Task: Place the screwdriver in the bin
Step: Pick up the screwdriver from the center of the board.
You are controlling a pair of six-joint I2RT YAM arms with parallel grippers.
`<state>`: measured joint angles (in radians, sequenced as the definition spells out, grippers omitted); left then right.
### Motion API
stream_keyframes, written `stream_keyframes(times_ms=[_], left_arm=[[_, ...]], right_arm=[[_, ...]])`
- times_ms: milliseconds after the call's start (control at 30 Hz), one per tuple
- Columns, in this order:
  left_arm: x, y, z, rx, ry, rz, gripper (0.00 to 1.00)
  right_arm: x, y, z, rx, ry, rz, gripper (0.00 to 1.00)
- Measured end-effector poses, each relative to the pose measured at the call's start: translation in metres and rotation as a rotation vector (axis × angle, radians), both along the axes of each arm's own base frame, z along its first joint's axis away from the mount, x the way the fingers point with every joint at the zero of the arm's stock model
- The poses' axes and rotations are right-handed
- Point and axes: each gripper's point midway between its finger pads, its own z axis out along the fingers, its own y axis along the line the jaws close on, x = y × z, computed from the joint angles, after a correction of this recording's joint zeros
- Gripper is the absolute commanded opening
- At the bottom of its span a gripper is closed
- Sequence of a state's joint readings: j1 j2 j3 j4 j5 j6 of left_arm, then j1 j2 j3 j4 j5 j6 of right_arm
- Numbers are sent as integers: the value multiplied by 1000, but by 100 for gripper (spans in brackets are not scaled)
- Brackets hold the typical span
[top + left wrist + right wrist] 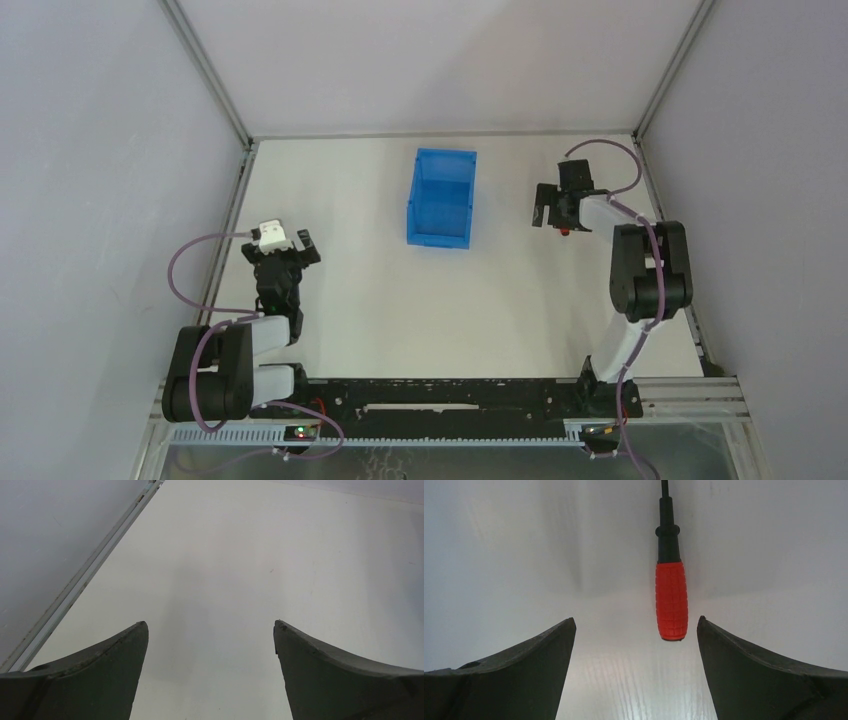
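Note:
Next, my right gripper eases outward and slightly down over the red handle, then closes, as the handle lies below and mostly outward of its fingers.
The screwdriver [671, 600] lies on the white table, red handle toward me and thin black shaft pointing away. My right gripper [635, 622] hangs open over it. The handle's end sits just inside the gap, close to the right finger and touching neither. From above, only a red speck of the screwdriver [566, 231] shows under the right gripper [558, 215]. The blue bin [440, 197] stands to its left at the table's middle back, with nothing showing inside. My left gripper [290, 250] is at the near left, and its wrist view shows the left gripper [211, 625] open over bare table.
Grey enclosure walls with metal corner posts [210, 70] bound the table on three sides. A metal rail [80, 580] runs along the left edge near my left gripper. The arm bases sit on a black bar [440, 395] at the near edge.

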<state>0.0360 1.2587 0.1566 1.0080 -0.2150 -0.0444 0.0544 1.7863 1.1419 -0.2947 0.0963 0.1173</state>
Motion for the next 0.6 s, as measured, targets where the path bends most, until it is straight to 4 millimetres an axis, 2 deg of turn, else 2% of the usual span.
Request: stream_keyframes(times_ms=[133, 200, 300, 400, 600], left_arm=[[0, 0, 0, 0, 0, 0, 100], [0, 0, 0, 0, 0, 0, 100], [0, 0, 0, 0, 0, 0, 100], [0, 0, 0, 0, 0, 0, 100], [0, 0, 0, 0, 0, 0, 100]], right_arm=[[0, -2, -21, -12, 51, -2, 89], [2, -3, -28, -12, 67, -3, 79], [9, -4, -27, -5, 67, -4, 63], [19, -7, -26, 0, 61, -9, 52], [18, -9, -28, 8, 70, -18, 25]])
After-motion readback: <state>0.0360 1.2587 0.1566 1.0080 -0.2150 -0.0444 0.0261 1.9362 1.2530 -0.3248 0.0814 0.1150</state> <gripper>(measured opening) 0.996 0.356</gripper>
